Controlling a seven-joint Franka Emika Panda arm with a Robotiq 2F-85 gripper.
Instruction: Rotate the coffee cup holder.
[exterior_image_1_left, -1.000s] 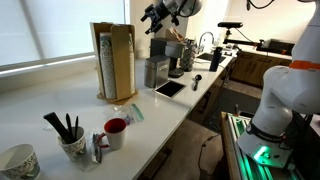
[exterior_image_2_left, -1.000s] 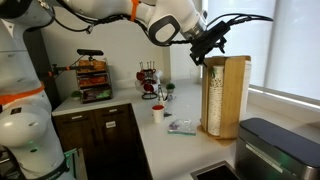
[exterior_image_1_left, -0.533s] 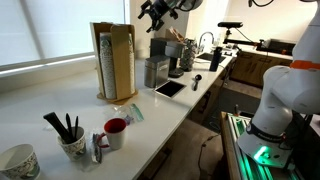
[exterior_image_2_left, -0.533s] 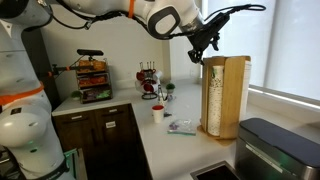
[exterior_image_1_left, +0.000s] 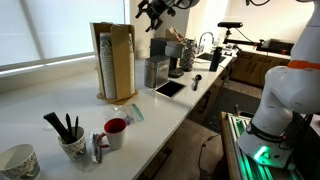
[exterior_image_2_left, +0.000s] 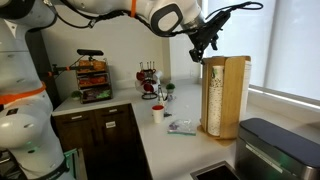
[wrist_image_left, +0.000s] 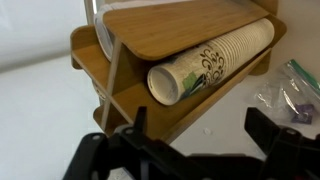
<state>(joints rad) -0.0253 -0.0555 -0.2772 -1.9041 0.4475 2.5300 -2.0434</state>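
I need to move my gripper down and outward to close on the rim (exterior_image_2_left: 215, 68) (wrist_image_left: 175, 96) of the top paper cup in the holder, which lies below and outward of it, since its spread fingers still hang clear.
The coffee cup holder (exterior_image_1_left: 114, 62) is a tall light-brown wooden rack with stacks of white paper cups, upright on the white counter in both exterior views (exterior_image_2_left: 225, 95). In the wrist view it fills the top, seen from above, with a cup stack (wrist_image_left: 205, 68) lying across it. My gripper (exterior_image_1_left: 153, 10) hangs in the air above and to one side of the holder's top (exterior_image_2_left: 204, 42), not touching it. Its two dark fingers (wrist_image_left: 195, 130) are spread apart with nothing between them.
A grey metal canister (exterior_image_1_left: 156, 72), a tablet (exterior_image_1_left: 169, 88) and a coffee machine (exterior_image_1_left: 182, 55) stand beyond the holder. A patterned paper cup with dark pens (exterior_image_1_left: 72, 143), a red-lined mug (exterior_image_1_left: 115, 131) and a plastic packet (exterior_image_2_left: 182, 126) lie nearby. A dark appliance (exterior_image_2_left: 275, 148) sits close.
My gripper has risen a little and shifted slightly toward the holder's top. The holder has not moved.
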